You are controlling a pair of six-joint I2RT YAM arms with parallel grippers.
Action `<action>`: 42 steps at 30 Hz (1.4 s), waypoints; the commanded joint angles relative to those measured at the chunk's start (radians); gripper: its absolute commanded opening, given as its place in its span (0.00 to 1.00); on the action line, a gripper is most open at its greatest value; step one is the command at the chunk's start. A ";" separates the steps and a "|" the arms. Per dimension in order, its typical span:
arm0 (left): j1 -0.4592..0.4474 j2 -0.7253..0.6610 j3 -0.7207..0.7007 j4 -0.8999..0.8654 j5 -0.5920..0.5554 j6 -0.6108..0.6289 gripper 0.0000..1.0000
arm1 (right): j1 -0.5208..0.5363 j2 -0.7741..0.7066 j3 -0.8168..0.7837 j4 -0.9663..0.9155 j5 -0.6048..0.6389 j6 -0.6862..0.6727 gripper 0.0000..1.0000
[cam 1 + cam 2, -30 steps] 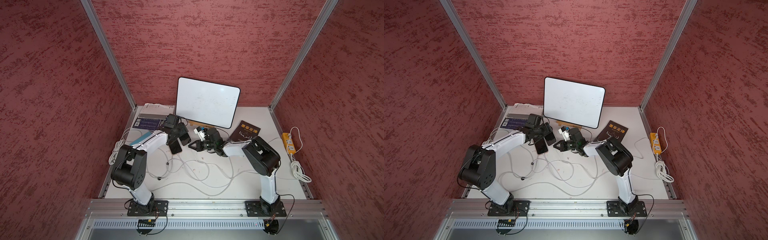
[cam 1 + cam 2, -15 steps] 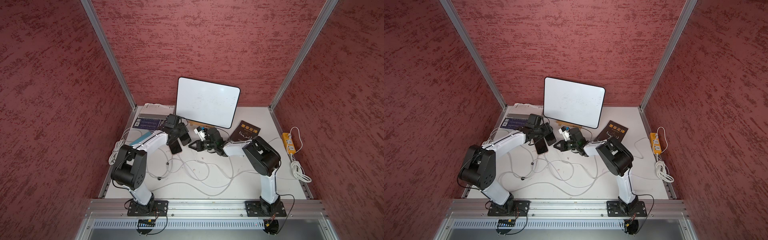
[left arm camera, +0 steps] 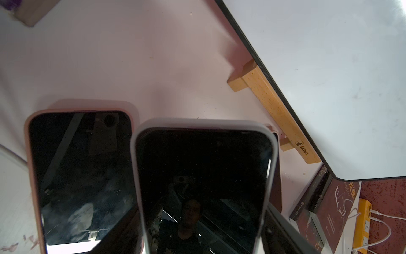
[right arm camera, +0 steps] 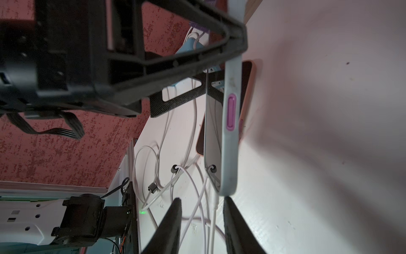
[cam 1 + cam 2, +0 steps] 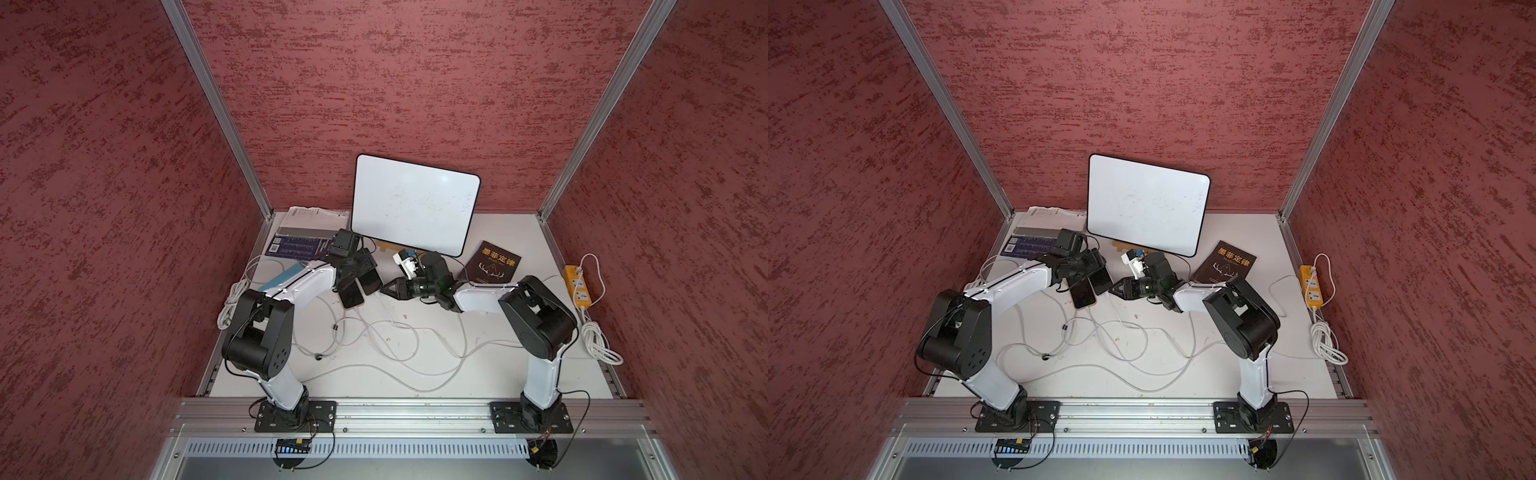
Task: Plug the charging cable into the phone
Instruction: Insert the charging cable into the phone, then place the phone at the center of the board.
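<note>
The plug already meets the pale grey-cased phone's lower end, so I should next lower my left gripper toward the bare tabletop (image 5: 373, 299) beside the pink-cased phone and release the grey-cased one.
My left gripper (image 5: 360, 277) is shut on the phone (image 3: 202, 187), which has a dark screen and a pale grey-blue case, and holds it off the table. In the right wrist view the phone (image 4: 229, 132) shows edge-on, with a purple side button. The white charging cable (image 4: 214, 204) has its plug against the phone's lower end; I cannot tell how deep it sits. My right gripper (image 4: 202, 203) is open, its fingers on either side of the plug without pinching it. In both top views the right gripper (image 5: 1112, 289) points at the phone (image 5: 1100, 280).
A second phone in a pink case (image 3: 81, 176) lies flat beside the held one. A whiteboard (image 5: 415, 203) leans on a wooden stand (image 3: 274, 110) at the back. A dark book (image 5: 494, 264), a yellow power strip (image 5: 577, 286), stacked books (image 5: 303, 245) and several loose white cables (image 5: 399, 345) lie around.
My right gripper's jaws have parted and let go of the cable plug. My left arm and the held phone have stayed in place, while my right arm has moved a little to the right, away from the phone.
</note>
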 commanded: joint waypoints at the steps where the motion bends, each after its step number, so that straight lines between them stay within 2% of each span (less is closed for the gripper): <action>1: -0.014 0.005 -0.007 -0.038 0.033 0.010 0.00 | -0.018 -0.097 -0.041 0.017 0.040 -0.038 0.37; 6: -0.018 0.028 0.013 -0.055 0.019 0.010 0.00 | -0.030 -0.217 -0.150 -0.054 0.182 -0.090 0.44; 10: -0.041 0.079 0.080 -0.132 -0.008 -0.001 0.00 | -0.033 -0.278 -0.217 -0.044 0.272 -0.107 0.48; 14: -0.093 0.188 0.228 -0.291 -0.110 -0.018 0.00 | -0.036 -0.308 -0.270 0.006 0.318 -0.103 0.49; 21: -0.106 0.342 0.453 -0.484 -0.155 -0.034 0.00 | -0.039 -0.327 -0.298 0.040 0.348 -0.099 0.51; 24: -0.103 0.379 0.504 -0.533 -0.147 -0.034 0.05 | -0.040 -0.349 -0.301 0.019 0.384 -0.104 0.56; 27: -0.103 0.416 0.549 -0.580 -0.118 -0.021 0.17 | -0.040 -0.376 -0.289 -0.041 0.460 -0.126 0.63; 30: -0.103 0.428 0.564 -0.609 -0.114 -0.018 0.50 | -0.040 -0.389 -0.251 -0.134 0.516 -0.149 0.77; 32: -0.102 0.423 0.562 -0.611 -0.109 -0.018 0.65 | -0.040 -0.383 -0.225 -0.188 0.527 -0.163 0.80; 38: -0.091 0.416 0.572 -0.617 -0.091 -0.006 0.89 | -0.040 -0.343 -0.145 -0.319 0.573 -0.178 0.87; 39: -0.091 0.416 0.580 -0.621 -0.092 0.001 0.98 | -0.040 -0.335 -0.130 -0.349 0.590 -0.179 0.88; 42: -0.093 0.424 0.615 -0.656 -0.109 0.010 1.00 | -0.039 -0.303 -0.093 -0.412 0.611 -0.190 0.93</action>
